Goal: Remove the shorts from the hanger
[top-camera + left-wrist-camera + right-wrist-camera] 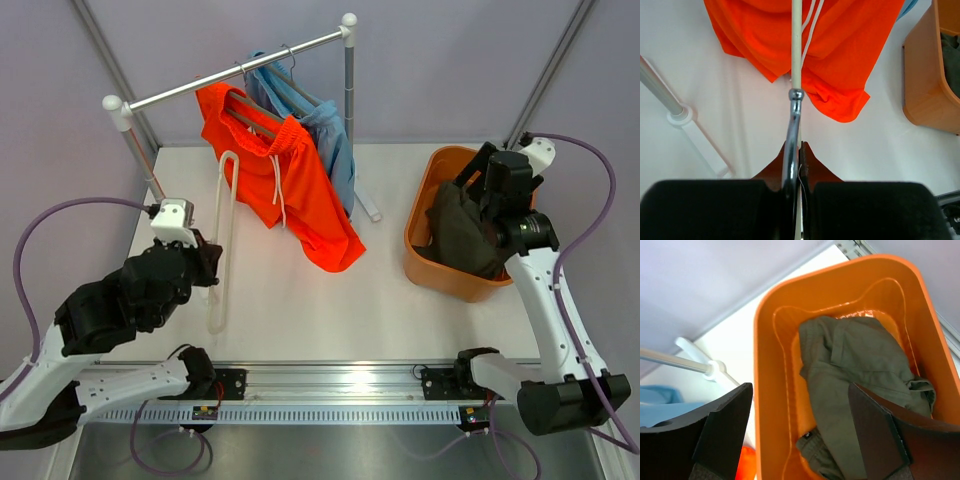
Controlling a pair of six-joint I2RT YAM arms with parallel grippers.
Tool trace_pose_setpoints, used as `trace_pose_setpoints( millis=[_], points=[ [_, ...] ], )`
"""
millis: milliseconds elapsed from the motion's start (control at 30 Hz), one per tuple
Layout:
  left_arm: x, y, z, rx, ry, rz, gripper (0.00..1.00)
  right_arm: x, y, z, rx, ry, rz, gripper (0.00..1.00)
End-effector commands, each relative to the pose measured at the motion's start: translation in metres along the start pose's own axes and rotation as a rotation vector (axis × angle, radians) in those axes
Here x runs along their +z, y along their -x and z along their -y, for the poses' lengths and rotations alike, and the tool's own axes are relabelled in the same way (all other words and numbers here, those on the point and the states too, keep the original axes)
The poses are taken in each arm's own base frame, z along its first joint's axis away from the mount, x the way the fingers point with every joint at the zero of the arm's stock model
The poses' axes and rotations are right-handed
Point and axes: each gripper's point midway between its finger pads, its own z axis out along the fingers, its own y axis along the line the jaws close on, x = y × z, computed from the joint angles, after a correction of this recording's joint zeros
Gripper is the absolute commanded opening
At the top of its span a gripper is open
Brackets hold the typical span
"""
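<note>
The rack bar's empty part (163, 94) beside the orange shorts (300, 190) is above and outward, so my left gripper will next lift the white hanger's hook outward over that part and let go of it.
The bright orange shorts (300, 190) hang on a hanger from the rack bar (240, 70), with the light blue shorts (330, 140) behind them. The dark olive-green shorts (460, 235) lie in the orange bin (425, 190). My left gripper (212, 262) is shut on the metal hook (792, 125) of a bare white hanger (222, 240), which points toward the orange shorts (840, 55). My right gripper (480, 185) is open and empty above the bin (770, 390), over the olive shorts (855, 360).
The rack's left post (140, 150) and right post (350, 120) stand on the white table. A rack foot (682, 117) lies left of the held hanger. The arms' rail (330, 385) runs along the table's near edge.
</note>
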Motion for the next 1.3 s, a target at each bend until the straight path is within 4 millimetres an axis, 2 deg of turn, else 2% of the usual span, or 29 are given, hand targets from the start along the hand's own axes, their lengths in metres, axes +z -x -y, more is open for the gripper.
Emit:
trace_pose_setpoints(
  millis=[0, 167, 233, 333, 433, 567, 767, 800, 867, 900, 933, 967, 1000, 1033, 1100, 1133, 1167, 1267],
  points=[
    [-0.009, 0.008, -0.009, -0.047, 0.041, -0.003, 0.0, -0.021, 0.02, -0.01, 0.053, 0.083, 0.041, 0.86],
    [-0.003, -0.002, -0.008, 0.02, 0.081, -0.081, 0.0, -0.044, 0.026, -0.019, 0.063, 0.172, 0.038, 0.89],
    [0.0, 0.003, -0.005, 0.043, 0.081, -0.084, 0.0, -0.055, 0.03, -0.023, 0.071, 0.217, 0.042, 0.91],
    [0.015, 0.007, 0.003, 0.083, 0.073, -0.125, 0.0, -0.067, 0.034, -0.028, 0.074, 0.265, 0.042, 0.92],
    [0.028, 0.025, 0.001, 0.076, 0.079, -0.131, 0.0, -0.077, 0.036, -0.032, 0.065, 0.302, 0.032, 0.92],
    [0.04, 0.052, -0.012, 0.017, 0.089, -0.133, 0.0, -0.087, 0.035, -0.039, 0.056, 0.359, 0.012, 0.93],
    [0.073, 0.072, -0.026, -0.049, 0.117, -0.15, 0.0, -0.098, 0.03, -0.043, 0.034, 0.414, -0.018, 0.93],
    [0.074, 0.083, -0.026, -0.055, 0.116, -0.133, 0.0, -0.1, 0.03, -0.044, 0.03, 0.419, -0.021, 0.93],
    [0.089, 0.088, -0.028, -0.059, 0.13, -0.152, 0.0, -0.103, 0.032, -0.045, 0.035, 0.431, -0.02, 0.93],
    [0.087, 0.102, -0.026, -0.063, 0.123, -0.127, 0.0, -0.105, 0.031, -0.046, 0.035, 0.44, -0.021, 0.93],
    [0.098, 0.104, -0.03, -0.064, 0.146, -0.14, 0.0, -0.107, 0.032, -0.046, 0.035, 0.446, -0.02, 0.93],
    [0.099, 0.107, -0.033, -0.064, 0.16, -0.145, 0.0, -0.109, 0.032, -0.047, 0.034, 0.455, -0.022, 0.93],
    [0.096, 0.123, -0.032, -0.065, 0.157, -0.112, 0.0, -0.11, 0.032, -0.047, 0.036, 0.457, -0.024, 0.93],
    [0.106, 0.124, -0.036, -0.075, 0.164, -0.128, 0.0, -0.11, 0.031, -0.047, 0.033, 0.457, -0.029, 0.93],
    [0.11, 0.131, -0.042, -0.086, 0.173, -0.127, 0.0, -0.11, 0.029, -0.049, 0.032, 0.467, -0.039, 0.93],
    [0.108, 0.143, -0.047, -0.097, 0.179, -0.098, 0.0, -0.111, 0.029, -0.049, 0.032, 0.472, -0.04, 0.93],
    [0.116, 0.142, -0.051, -0.102, 0.19, -0.116, 0.0, -0.112, 0.028, -0.049, 0.031, 0.475, -0.044, 0.93],
    [0.124, 0.15, -0.059, -0.115, 0.209, -0.11, 0.0, -0.113, 0.026, -0.048, 0.029, 0.476, -0.047, 0.93]
  ],
)
